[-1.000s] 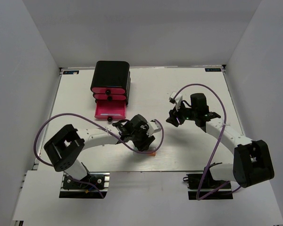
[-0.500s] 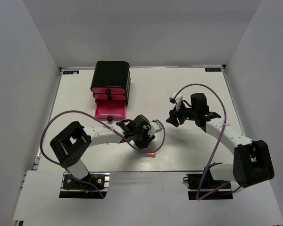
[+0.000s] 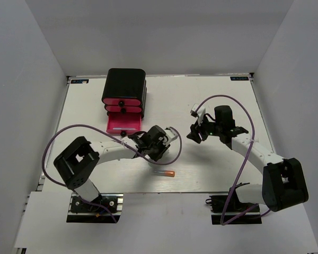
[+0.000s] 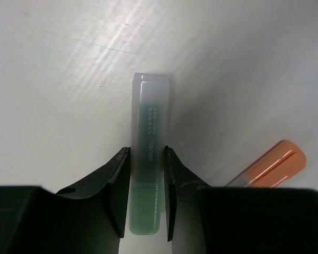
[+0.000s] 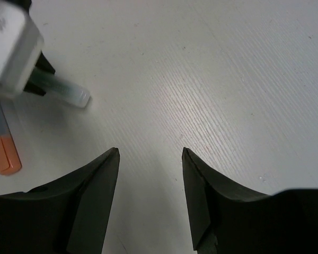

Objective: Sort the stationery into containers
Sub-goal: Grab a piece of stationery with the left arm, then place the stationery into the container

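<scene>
The left gripper should first lift the green stick, then carry it outward and turn it, so that the stick gets inside the bottom pink drawer (image 3: 123, 125).
My left gripper (image 4: 147, 159) is shut on a green stick (image 4: 150, 127), which points forward out of the jaws and is held above the white table. In the top view the left gripper (image 3: 155, 150) hangs just right of the open bottom pink drawer (image 3: 123, 125) of the black drawer box (image 3: 125, 84). A grey stick with an orange tip (image 3: 165, 173) lies on the table near the front edge; it also shows in the left wrist view (image 4: 273, 164). My right gripper (image 5: 150, 153) is open and empty, over bare table right of centre (image 3: 194, 133). The other sticks and the white block are out of view.
The two upper pink drawers (image 3: 122, 104) are closed. The right wrist view shows the left gripper's white body (image 5: 10, 47) with the green stick (image 5: 66, 91) and the orange tip (image 5: 4, 154). White walls enclose the table (image 3: 222, 100).
My left gripper has risen and moved back and left, away from the orange-tipped stick, carrying the green stick towards the drawer box. The right arm has not moved.
</scene>
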Controlling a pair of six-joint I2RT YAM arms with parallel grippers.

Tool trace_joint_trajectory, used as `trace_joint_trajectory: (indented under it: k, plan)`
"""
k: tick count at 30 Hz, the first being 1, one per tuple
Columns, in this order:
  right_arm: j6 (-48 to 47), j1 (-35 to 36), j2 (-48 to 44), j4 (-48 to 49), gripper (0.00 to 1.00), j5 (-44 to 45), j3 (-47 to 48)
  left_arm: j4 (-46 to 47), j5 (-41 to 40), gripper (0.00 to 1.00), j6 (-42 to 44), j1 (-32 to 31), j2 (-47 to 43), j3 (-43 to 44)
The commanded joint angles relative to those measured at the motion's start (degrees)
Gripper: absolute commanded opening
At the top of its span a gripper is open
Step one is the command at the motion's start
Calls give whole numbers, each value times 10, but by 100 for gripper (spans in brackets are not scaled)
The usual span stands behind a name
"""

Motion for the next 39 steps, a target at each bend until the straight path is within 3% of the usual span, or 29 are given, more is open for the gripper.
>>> trace_joint_trajectory:
  k: [1,10,18,25,30,34,39]
  plan:
    - [5,-3,-16,13,57,-13,-8,10,-51,6,-4,21,-68,-2]
    - [6,-1,-23,17,57,-17,-16,37,-103,5,100,111,-168,-32]
    - [9,-3,-30,20,57,-15,-23,64,-146,3,116,197,-169,-45]
    - [8,-5,-34,23,57,-15,-25,64,-125,3,128,244,-175,-50]
    - [9,-7,-30,21,57,-15,-26,-8,-121,0,7,272,-140,2]
    - [12,-11,-31,23,57,-14,-30,-91,-183,0,-180,284,-126,36]
    - [12,-13,-30,40,57,-16,-34,-128,-190,0,-376,294,-153,36]
